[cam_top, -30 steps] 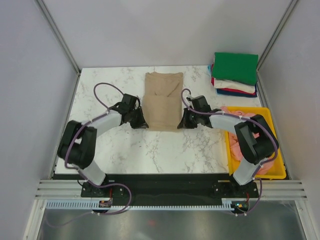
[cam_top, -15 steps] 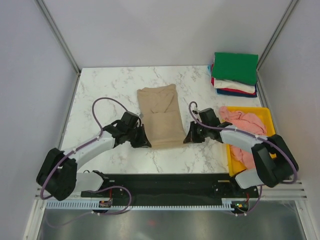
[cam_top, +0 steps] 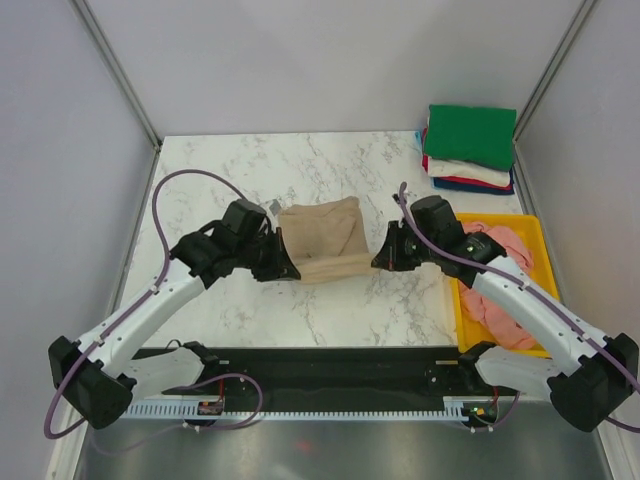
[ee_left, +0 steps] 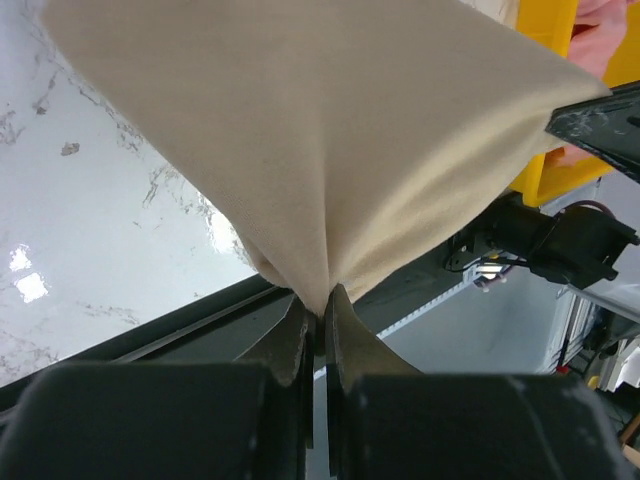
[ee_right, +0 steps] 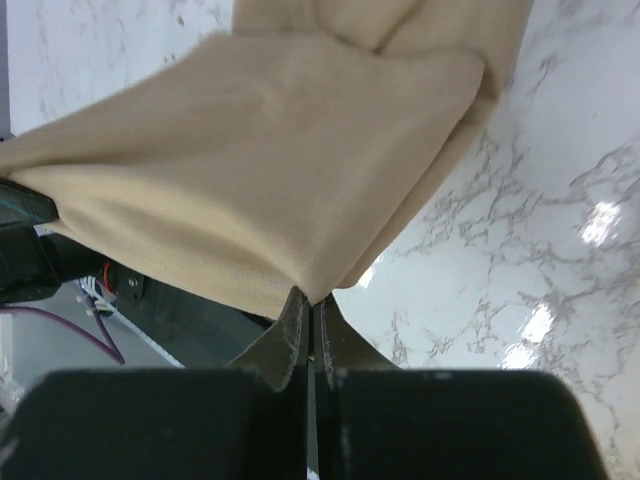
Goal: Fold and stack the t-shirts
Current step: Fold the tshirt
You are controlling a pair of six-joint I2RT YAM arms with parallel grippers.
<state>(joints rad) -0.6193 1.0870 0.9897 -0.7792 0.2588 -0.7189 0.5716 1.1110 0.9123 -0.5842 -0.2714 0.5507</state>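
I will swing my left gripper outward next, lower the corner it is holding onto the tan t-shirt's far end [cam_top: 291, 214] and let go of it, because that far end is on top of the table.
The tan t-shirt [cam_top: 322, 238] hangs stretched between my two grippers above the middle of the marble table, its far end trailing down toward the table. My left gripper [cam_top: 287, 268] is shut on its near left corner [ee_left: 318, 300]. My right gripper [cam_top: 380, 262] is shut on its near right corner [ee_right: 312, 293]. A stack of folded t-shirts [cam_top: 470, 148], green on top over white, red and blue, sits at the table's far right corner. A crumpled pink t-shirt [cam_top: 495, 268] lies in the yellow tray [cam_top: 533, 228].
The yellow tray stands along the right side of the table. Metal frame posts and grey walls enclose the table on both sides. A black rail [cam_top: 330, 360] runs along the near edge, also visible under the left gripper [ee_left: 180, 335].
Both grippers have lifted the near edge of the tan t-shirt off the table and carried it nearer, then up; the shirt looks shorter and now hangs between them.
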